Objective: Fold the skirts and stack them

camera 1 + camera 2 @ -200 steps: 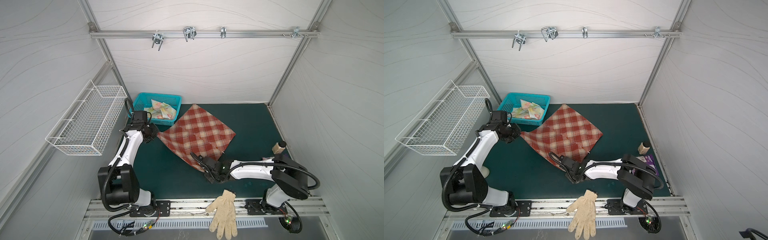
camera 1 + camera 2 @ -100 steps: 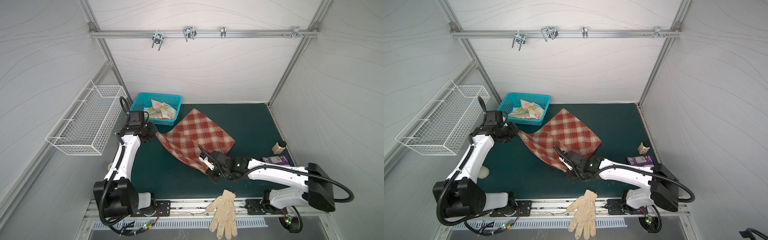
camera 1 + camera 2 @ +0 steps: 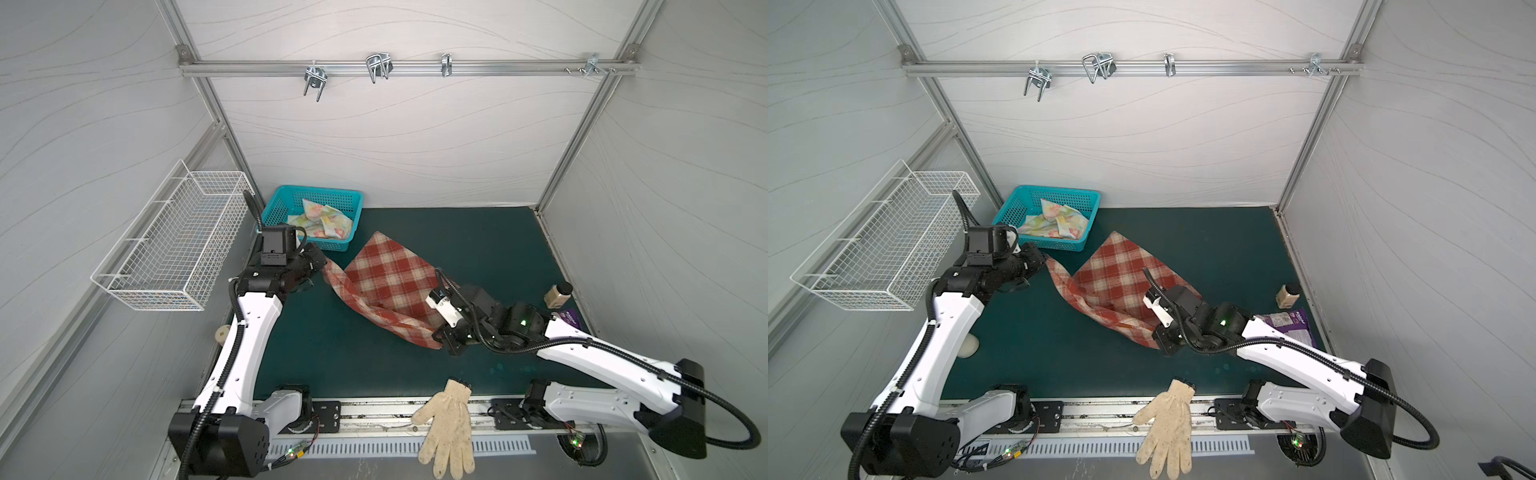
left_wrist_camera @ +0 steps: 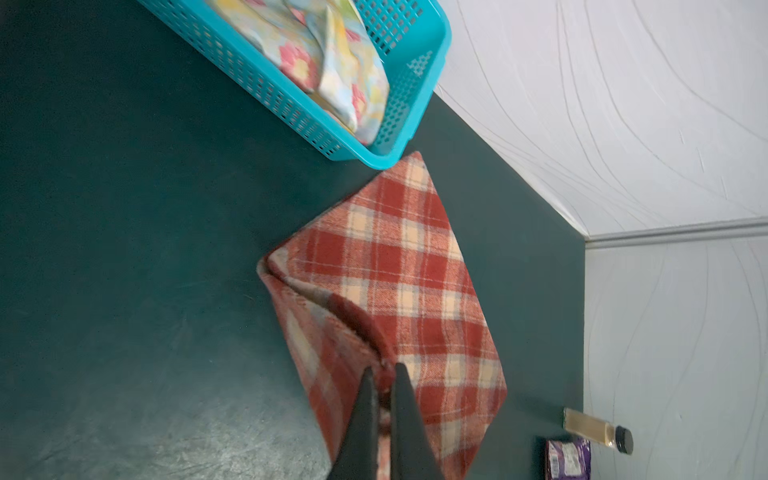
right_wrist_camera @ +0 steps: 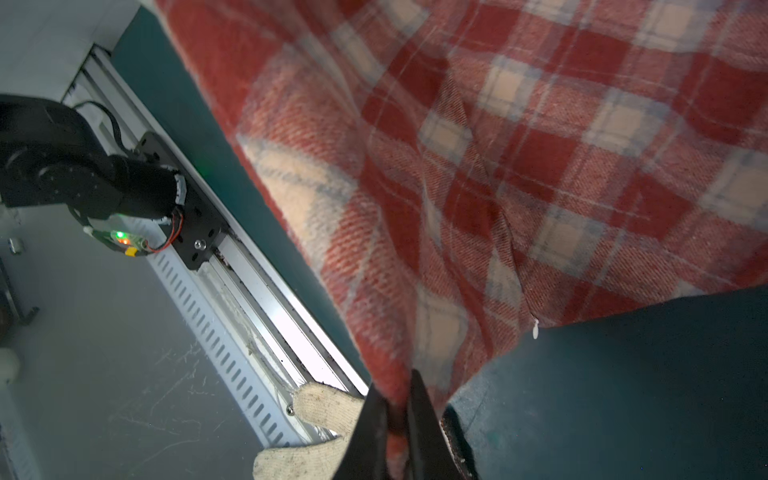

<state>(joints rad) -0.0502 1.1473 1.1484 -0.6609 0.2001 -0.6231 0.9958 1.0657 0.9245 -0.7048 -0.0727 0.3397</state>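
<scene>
Next, my left gripper swings outward and down to the checked cloth's far corner (image 3: 377,237) (image 4: 414,163), which lies there beside the teal basket, and releases.
The rust-red and cream plaid cloth (image 3: 390,282) (image 3: 1115,278) lies on the green mat, and its near-left edge is lifted off the mat between my two grippers. My left gripper (image 3: 323,267) (image 3: 1045,261) (image 4: 383,370) is shut on the cloth's left corner. At the front corner my right gripper (image 3: 439,343) (image 3: 1158,338) (image 5: 397,388) is shut on the cloth (image 5: 498,145) as well. The thin floral skirt (image 3: 324,220) (image 3: 1059,222) (image 4: 332,58) lies crumpled in the teal basket.
The teal basket (image 3: 286,199) (image 4: 419,70) stands at the back left, close to the plaid cloth's far corner. A wire basket (image 3: 174,245) hangs on the left wall. A cream glove (image 3: 449,419) lies on the front rail. A small bottle (image 3: 557,294) and a purple packet (image 3: 1289,324) lie at the right.
Both grippers have risen and shifted a little right with their corners. The plaid cloth's near-left edge, flat a second ago, now hangs lifted between them.
</scene>
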